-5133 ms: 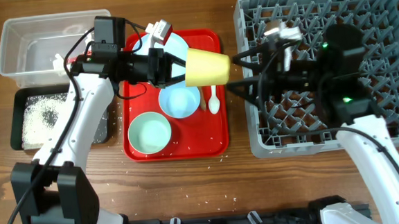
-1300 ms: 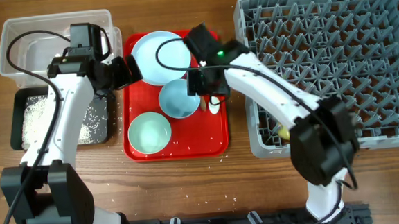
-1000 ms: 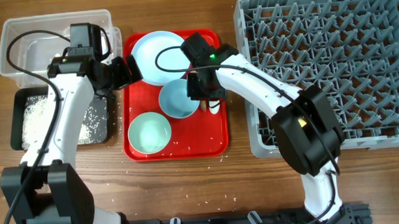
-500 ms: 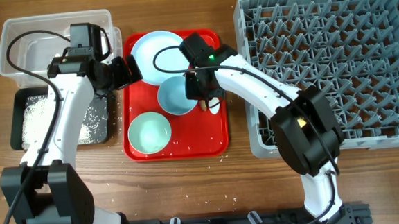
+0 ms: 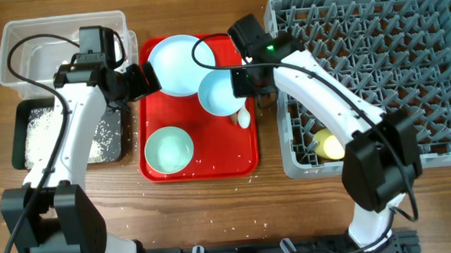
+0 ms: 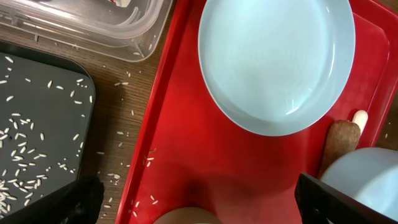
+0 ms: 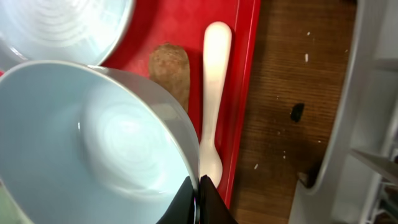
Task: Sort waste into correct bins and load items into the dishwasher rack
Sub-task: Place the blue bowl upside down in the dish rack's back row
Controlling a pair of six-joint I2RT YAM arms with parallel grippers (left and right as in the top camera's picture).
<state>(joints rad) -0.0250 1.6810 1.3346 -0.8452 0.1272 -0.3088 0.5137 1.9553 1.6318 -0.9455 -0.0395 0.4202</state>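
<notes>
I need to carry the bowl in my right gripper outward next, tip it on edge and let go of it in the rack's far corner nearest the tray, because the slots there are empty.
My right gripper is shut on the rim of the pale blue-white bowl, holding it tilted above the red tray's right side. Below it lie the white spoon and a brown stick. The pale blue plate rests at the tray's back. The pale green bowl sits at the tray's front. My left gripper hangs open beside the plate, holding nothing. A yellow cup lies in the grey dishwasher rack.
The clear tub stands at the back left, with the black tray of rice grains in front of it. Loose grains dot the red tray and the wood. A small dark crumb lies between tray and rack.
My right gripper closed on the blue-white bowl's rim and lifted it up and to the right. The left arm moved down and to the side, and its gripper opened.
</notes>
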